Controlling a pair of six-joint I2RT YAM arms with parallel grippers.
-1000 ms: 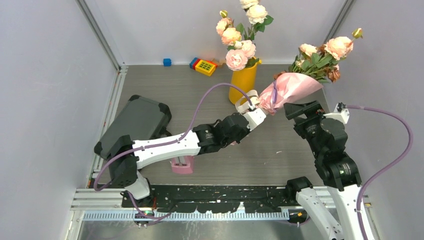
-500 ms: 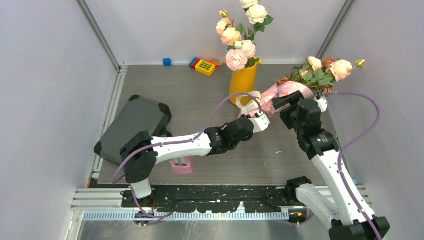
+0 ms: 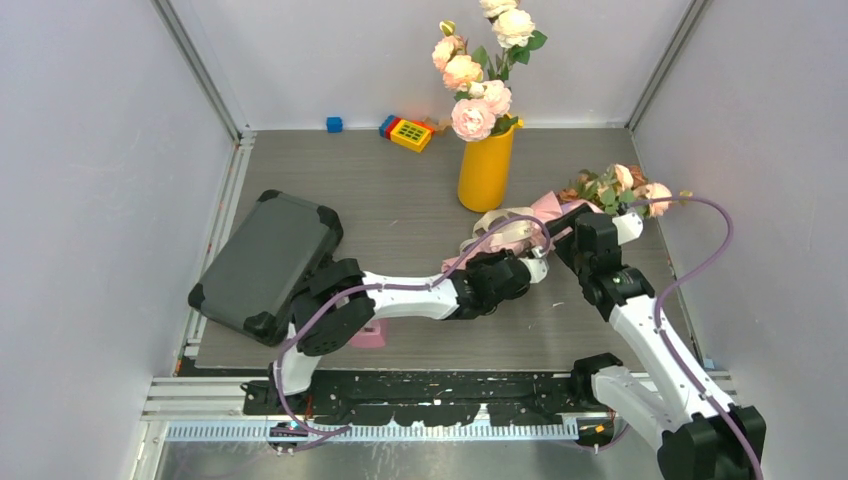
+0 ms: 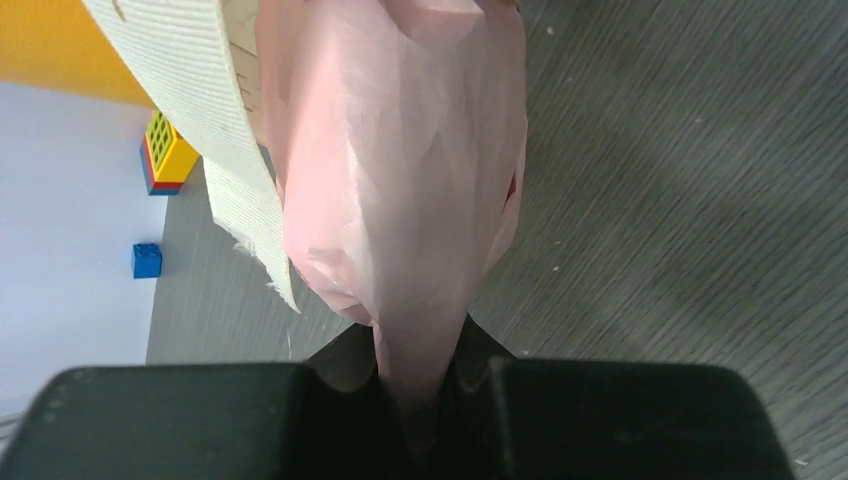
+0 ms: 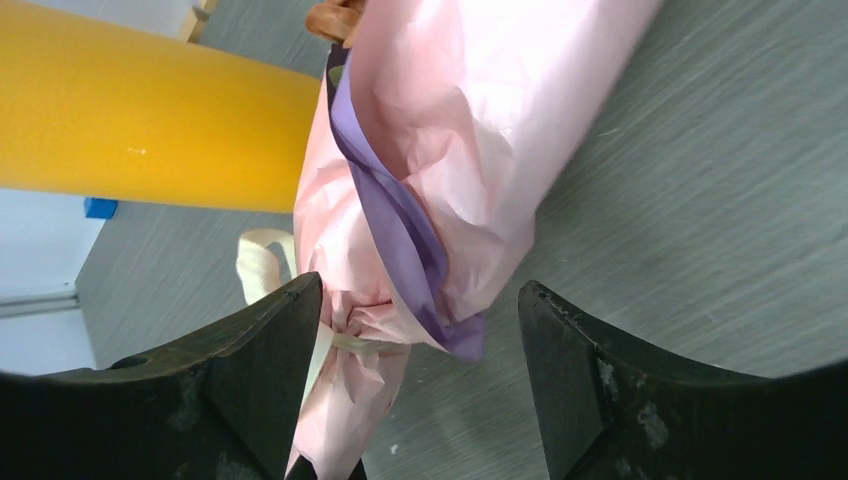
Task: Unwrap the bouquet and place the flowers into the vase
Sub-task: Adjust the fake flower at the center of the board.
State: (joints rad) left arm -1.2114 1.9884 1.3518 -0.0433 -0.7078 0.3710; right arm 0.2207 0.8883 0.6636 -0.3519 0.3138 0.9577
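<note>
Next, my left gripper carries the narrow pink paper tail [image 4: 418, 355] down toward the table and back from the yellow vase.
The bouquet [image 3: 548, 212] lies low over the table, right of the vase [image 3: 485, 172], its small flowers [image 3: 622, 186] pointing at the right wall. My left gripper [image 3: 540, 262] is shut on the narrow pink paper tail [image 4: 420, 350]. The beige ribbon [image 4: 215, 130] hangs loose beside it. My right gripper [image 5: 420, 330] is open, its fingers [image 5: 585, 370] straddling the tied neck of the pink and purple wrap [image 5: 470, 150]; the left finger is close against the paper. The yellow vase [image 5: 150, 120] stands just behind and holds larger pale roses [image 3: 475, 75].
A dark grey case [image 3: 265, 260] lies at the left. A yellow and red toy block [image 3: 410, 132] and a small blue brick [image 3: 334, 124] sit by the back wall. A pink object [image 3: 365, 335] lies under my left arm. Grey walls close in on both sides.
The bouquet has come down from a raised tilt to lie low near the table. Both arms have moved down. My right gripper has moved onto the wrap's neck, and its jaws have narrowed slightly.
</note>
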